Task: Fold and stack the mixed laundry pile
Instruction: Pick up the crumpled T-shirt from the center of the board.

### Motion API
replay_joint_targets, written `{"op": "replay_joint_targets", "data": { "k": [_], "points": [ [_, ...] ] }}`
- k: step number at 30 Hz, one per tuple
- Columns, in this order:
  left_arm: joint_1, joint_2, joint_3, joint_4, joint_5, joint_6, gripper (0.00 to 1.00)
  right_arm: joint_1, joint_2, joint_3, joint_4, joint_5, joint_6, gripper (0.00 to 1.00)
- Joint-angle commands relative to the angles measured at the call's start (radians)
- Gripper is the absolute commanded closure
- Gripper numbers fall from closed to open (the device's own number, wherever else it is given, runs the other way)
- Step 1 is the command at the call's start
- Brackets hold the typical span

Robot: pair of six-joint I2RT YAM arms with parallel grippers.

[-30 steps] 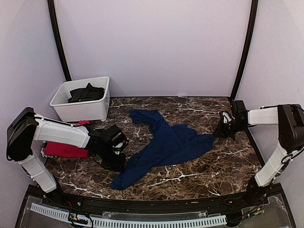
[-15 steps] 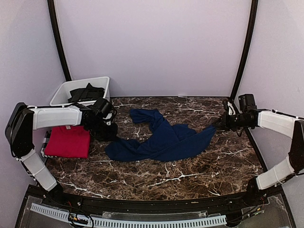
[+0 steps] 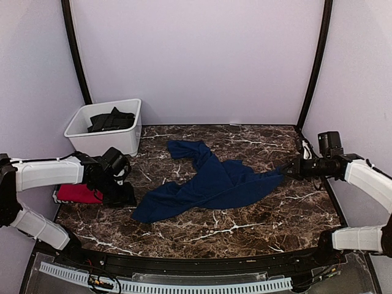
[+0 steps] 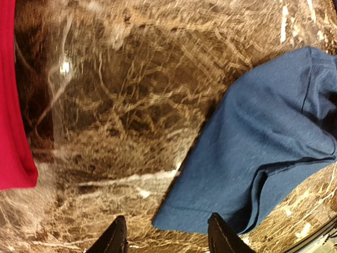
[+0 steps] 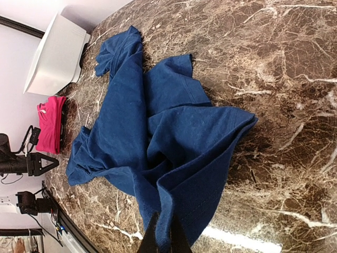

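The robot's left gripper will go down and to the right in the top view next, onto the navy T-shirt's loose corner (image 3: 140, 214) (image 4: 169, 217), because that corner lies flat and unheld.
The navy blue T-shirt (image 3: 208, 187) lies crumpled and stretched across the middle of the marble table (image 3: 245, 229). My right gripper (image 3: 293, 168) is shut on its right hem, and the pinched fold of the navy T-shirt (image 5: 158, 132) shows between the fingers of the right gripper (image 5: 164, 240). My left gripper (image 4: 167, 237) is open just above the table. The navy shirt's left corner (image 4: 263, 153) lies flat just ahead of its fingertips, not held. A folded red T-shirt (image 3: 79, 194) sits at the left edge, beside the left gripper (image 3: 122, 193). A dark charcoal garment (image 3: 111, 120) lies in the bin.
A white plastic bin (image 3: 92, 144) stands at the back left corner. Black frame posts rise at both back corners, and a black rail (image 3: 184, 264) runs along the near edge. The red T-shirt (image 4: 10, 105) fills the left side of the left wrist view.
My left gripper has opened and let go of the navy shirt's left corner, then moved to the left. The right gripper stays shut on the hem and has drawn slightly right.
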Motion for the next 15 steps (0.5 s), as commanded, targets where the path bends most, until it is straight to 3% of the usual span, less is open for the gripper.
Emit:
{"op": "replay_joint_targets", "data": {
  "k": [1,5,9,13,15],
  "points": [
    [-0.005,-0.025,-0.067,-0.008,0.044,-0.039,0.49,0.003,-0.055,-0.015,-0.005,0.016,0.039,1.00],
    [-0.057,0.044,-0.050,-0.002,0.041,-0.024,0.50,0.004,-0.061,-0.024,-0.012,0.021,0.046,1.00],
    [-0.149,0.155,0.006,-0.041,-0.063,-0.035,0.51,0.004,-0.070,-0.027,-0.024,0.029,0.049,1.00],
    [-0.180,0.209,-0.004,0.018,-0.025,-0.059,0.57,0.004,-0.085,-0.020,-0.028,0.030,0.055,1.00],
    [-0.187,0.226,-0.004,0.028,-0.022,-0.058,0.66,0.004,-0.093,-0.014,-0.033,0.031,0.055,1.00]
  ]
}}
